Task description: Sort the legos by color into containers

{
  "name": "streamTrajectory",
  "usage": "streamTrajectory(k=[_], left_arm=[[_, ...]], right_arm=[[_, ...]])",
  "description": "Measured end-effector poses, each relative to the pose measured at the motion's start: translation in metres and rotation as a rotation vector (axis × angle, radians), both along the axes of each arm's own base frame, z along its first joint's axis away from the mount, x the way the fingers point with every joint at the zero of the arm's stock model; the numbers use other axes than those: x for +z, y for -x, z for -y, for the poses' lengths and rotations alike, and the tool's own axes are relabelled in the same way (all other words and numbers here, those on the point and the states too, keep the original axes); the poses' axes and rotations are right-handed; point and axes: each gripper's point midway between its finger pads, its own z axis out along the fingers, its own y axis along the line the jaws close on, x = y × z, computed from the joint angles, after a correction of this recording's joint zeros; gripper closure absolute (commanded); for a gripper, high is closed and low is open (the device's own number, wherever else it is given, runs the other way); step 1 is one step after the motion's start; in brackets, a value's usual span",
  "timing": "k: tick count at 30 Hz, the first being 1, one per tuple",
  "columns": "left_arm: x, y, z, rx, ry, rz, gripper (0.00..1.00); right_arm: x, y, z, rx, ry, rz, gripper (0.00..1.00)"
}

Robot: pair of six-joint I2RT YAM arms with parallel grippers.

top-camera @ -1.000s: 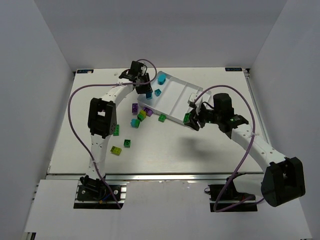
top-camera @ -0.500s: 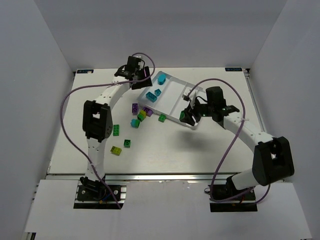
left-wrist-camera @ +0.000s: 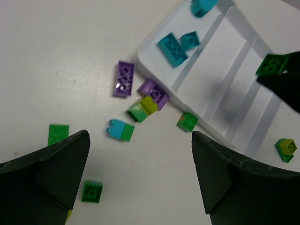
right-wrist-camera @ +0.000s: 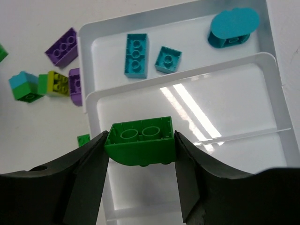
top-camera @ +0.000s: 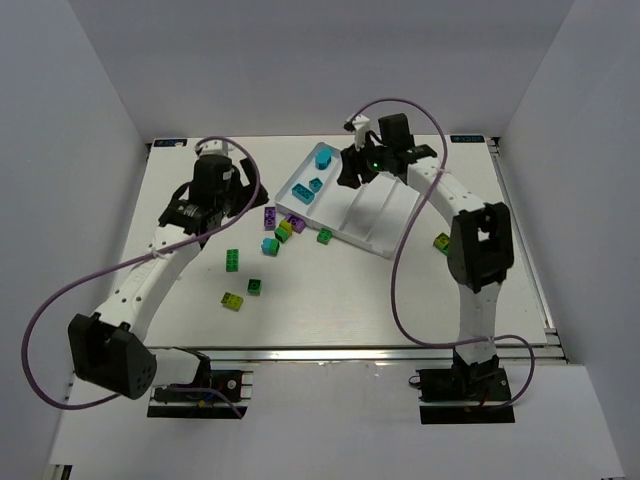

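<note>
My right gripper moves down into the tray's second compartment next and releases the green lego there, since that compartment is empty while cyan legos fill the end one.
My right gripper is shut on a green lego, held studs down over the second compartment of the white tray. From above, it hovers at the tray's far end. Three cyan legos lie in the end compartment. My left gripper hangs open and empty, high over the table left of the tray. Loose purple, cyan-green and green legos lie by the tray's left edge.
More green bricks and a yellow-green one lie toward the front left. One yellow-green brick sits right of the tray beside the right arm. White walls enclose the table.
My left gripper opened, leaving a cyan brick in the end compartment, and swung left away from the tray. My right arm carried the green brick from the tray's near corner to its far end.
</note>
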Motion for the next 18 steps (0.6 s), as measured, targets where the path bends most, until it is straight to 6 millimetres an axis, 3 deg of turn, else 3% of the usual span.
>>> streamTrajectory(k=[6, 9, 18], left_arm=[[-0.041, 0.041, -0.022, 0.132, 0.041, -0.089, 0.02], [-0.042, 0.052, -0.026, 0.153, 0.075, -0.077, 0.02], [-0.042, 0.065, -0.024, 0.164, 0.149, -0.051, 0.02]], right_arm=[[-0.033, -0.035, 0.000, -0.124, 0.047, -0.093, 0.94], [-0.045, -0.046, 0.004, -0.174, 0.073, -0.102, 0.93], [-0.064, -0.065, 0.010, -0.234, 0.120, -0.083, 0.74]])
